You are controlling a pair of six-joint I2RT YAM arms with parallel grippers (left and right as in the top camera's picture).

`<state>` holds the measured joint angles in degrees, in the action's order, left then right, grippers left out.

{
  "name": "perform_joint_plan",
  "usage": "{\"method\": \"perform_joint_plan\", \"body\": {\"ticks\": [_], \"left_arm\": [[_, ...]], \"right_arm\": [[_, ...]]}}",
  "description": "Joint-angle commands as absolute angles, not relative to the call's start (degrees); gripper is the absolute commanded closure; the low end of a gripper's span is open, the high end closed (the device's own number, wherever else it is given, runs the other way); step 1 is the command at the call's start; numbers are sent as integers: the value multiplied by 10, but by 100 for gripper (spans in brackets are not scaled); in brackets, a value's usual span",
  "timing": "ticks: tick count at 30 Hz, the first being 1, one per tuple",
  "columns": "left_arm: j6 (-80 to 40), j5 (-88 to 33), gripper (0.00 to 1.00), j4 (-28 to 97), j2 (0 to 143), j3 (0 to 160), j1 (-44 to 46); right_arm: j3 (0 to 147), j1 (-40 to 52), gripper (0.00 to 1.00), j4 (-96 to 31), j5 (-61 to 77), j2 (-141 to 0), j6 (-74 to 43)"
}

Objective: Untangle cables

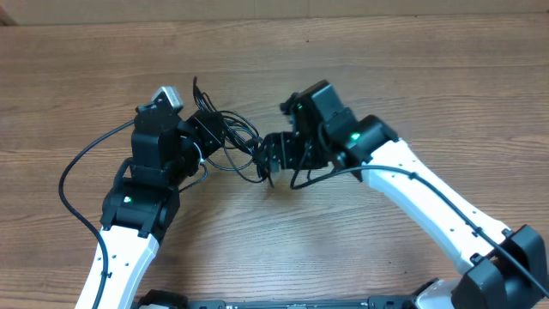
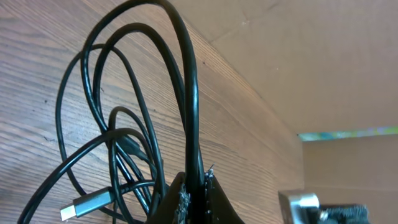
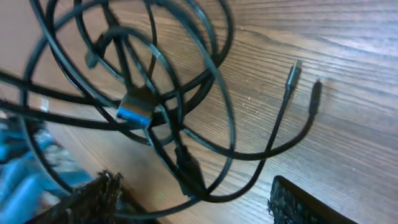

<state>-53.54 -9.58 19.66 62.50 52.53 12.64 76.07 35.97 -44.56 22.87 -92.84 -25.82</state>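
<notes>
The left gripper lifts its pinched black cable high above the tangled loops next and lets go of it there, since that cable still runs into the knot.
The cables (image 1: 233,140) are thin black cords tangled in loops held up above the wooden table between my two arms. My left gripper (image 1: 204,129) sits at the tangle's left side, shut on one black cable (image 2: 195,112) that arches up out of its jaws. A silver plug (image 2: 87,204) lies to the left of that gripper (image 2: 198,182). My right gripper (image 1: 273,156) is at the tangle's right side. It (image 3: 196,202) stands open, and cable loops and a black plug (image 3: 189,169) lie between its fingers (image 3: 297,202) without being pinched. A blue-tipped plug (image 3: 138,113) lies in the knot.
Two small free plug ends (image 3: 293,71) (image 3: 315,94) hang in the air above the bare wood to the right of the loops. A thicker black arm wire (image 1: 81,184) curves out to the left of the left arm. The table (image 1: 412,69) is wood-grained.
</notes>
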Motion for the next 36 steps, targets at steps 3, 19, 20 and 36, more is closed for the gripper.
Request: {"method": "perform_joint_plan", "body": {"ticks": [3, 19, 20, 36], "left_arm": [[-574, -108, 96, 190, 616, 543, 124], [-563, -347, 96, 110, 584, 556, 34], [-563, -378, 96, 90, 583, 556, 21], [-553, -458, 96, 62, 630, 556, -49]], "right_arm": [[764, 387, 24, -421, 102, -931, -223], [764, 384, 96, -368, -55, -994, -227], [764, 380, 96, -369, -58, -995, -227], [765, 256, 42, -420, 285, -907, -145]]}}
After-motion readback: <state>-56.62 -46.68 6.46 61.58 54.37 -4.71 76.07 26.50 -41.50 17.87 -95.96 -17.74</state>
